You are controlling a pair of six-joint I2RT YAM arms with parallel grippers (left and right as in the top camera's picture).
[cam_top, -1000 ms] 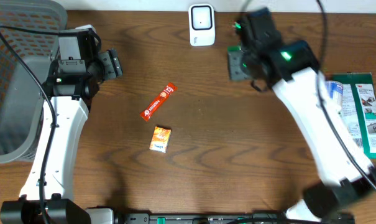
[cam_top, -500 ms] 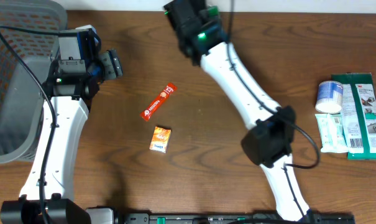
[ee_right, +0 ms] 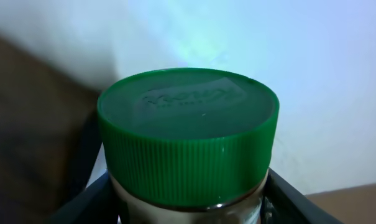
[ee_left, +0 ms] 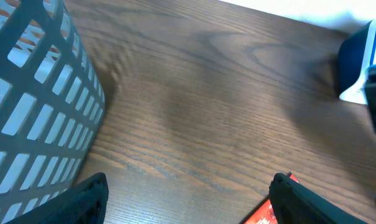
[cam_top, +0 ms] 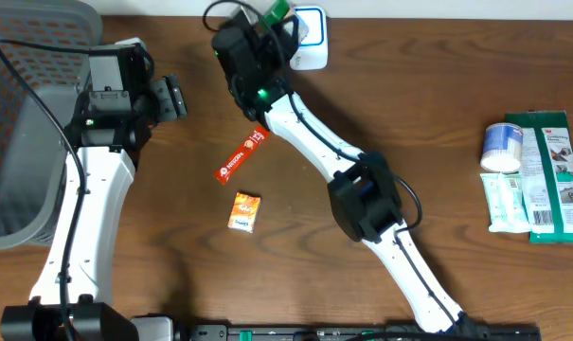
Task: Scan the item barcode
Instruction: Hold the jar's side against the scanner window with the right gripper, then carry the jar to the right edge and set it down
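Note:
The jar will go to the bare wood by the round tub, so my right gripper will swing right in the overhead view, lower and release it there, above that wood.
My right gripper [ee_right: 188,211] is shut on a jar with a ribbed green lid [ee_right: 188,130], one finger on each side of the jar just under the lid. From overhead the green lid [cam_top: 275,9] shows at the table's back edge, right next to the white scanner [cam_top: 311,40], with the right gripper [cam_top: 270,21] reaching there. No barcode shows on the jar in any view. My left gripper [cam_top: 172,97] hangs open over bare wood at the left. In the left wrist view nothing lies between the left gripper's [ee_left: 191,205] fingers.
A red sachet [cam_top: 241,154] and a small orange packet [cam_top: 245,211] lie mid-table. The red sachet [ee_left: 265,214] peeks in beside my left gripper's right finger. A grey mesh basket [cam_top: 26,133] stands at the far left. A round tub [cam_top: 503,147], a small flat packet [cam_top: 507,204] and a green pack [cam_top: 554,170] lie at the right.
The right arm has swung from the right of the scanner to its left along the back edge, carrying the jar. The left arm has not moved.

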